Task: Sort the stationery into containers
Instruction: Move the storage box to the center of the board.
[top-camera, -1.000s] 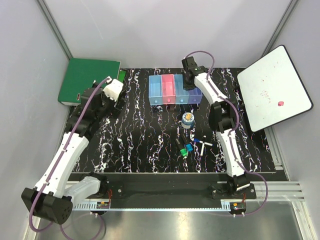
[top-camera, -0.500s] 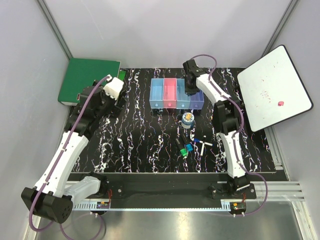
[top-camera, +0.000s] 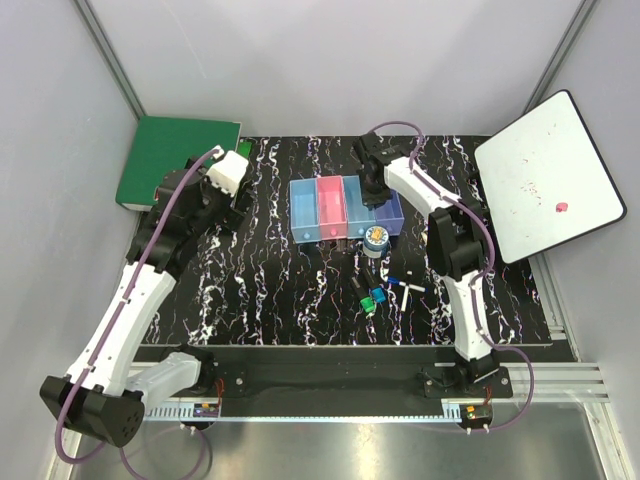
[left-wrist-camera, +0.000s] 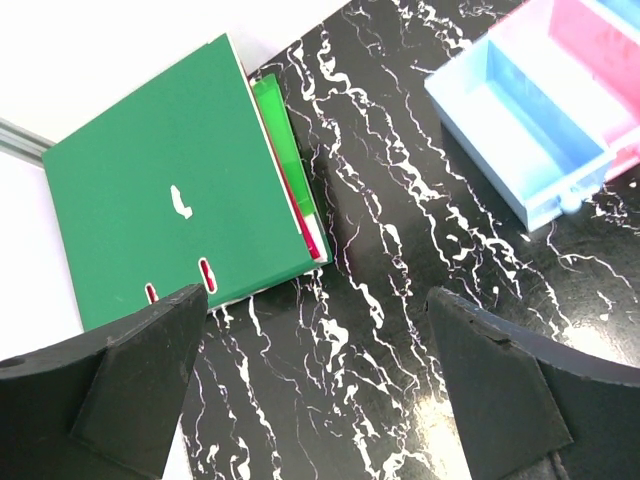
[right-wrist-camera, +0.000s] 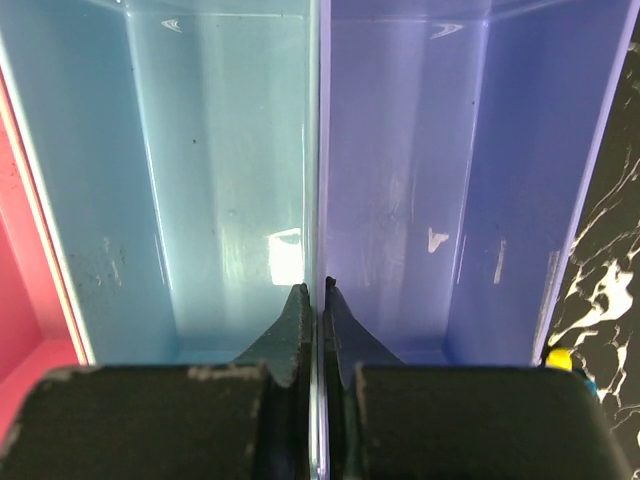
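Observation:
The robot's right gripper will next pull back toward the tape roll (top-camera: 376, 238), swing the purple end of the bin row nearer and let go of the side the bins share, because the row sits slanted.
The containers (top-camera: 330, 205) form a joined row of light blue, pink, light blue and purple bins at the middle back of the mat. My right gripper (top-camera: 373, 190) is shut on the wall (right-wrist-camera: 320, 150) shared by the light blue bin (right-wrist-camera: 220, 150) and the purple bin (right-wrist-camera: 430, 150); its tips (right-wrist-camera: 316, 290) pinch that wall. Both bins look empty. The stationery lies in front of the row: a tape roll (top-camera: 376, 238), a green-capped marker (top-camera: 372, 297), a blue-capped marker (top-camera: 378, 295) and white pens (top-camera: 408, 288). My left gripper (left-wrist-camera: 315, 330) hangs open over bare mat with nothing between its fingers.
A green ring binder (top-camera: 175, 160) lies at the back left corner, just beyond my left gripper (top-camera: 232, 208). A white board with a black rim (top-camera: 550, 175) rests at the right. The left light blue bin (left-wrist-camera: 520, 130) shows in the left wrist view.
The row of containers has slid toward the near left and turned slightly, with my right gripper moving along with it. The left arm has barely moved.

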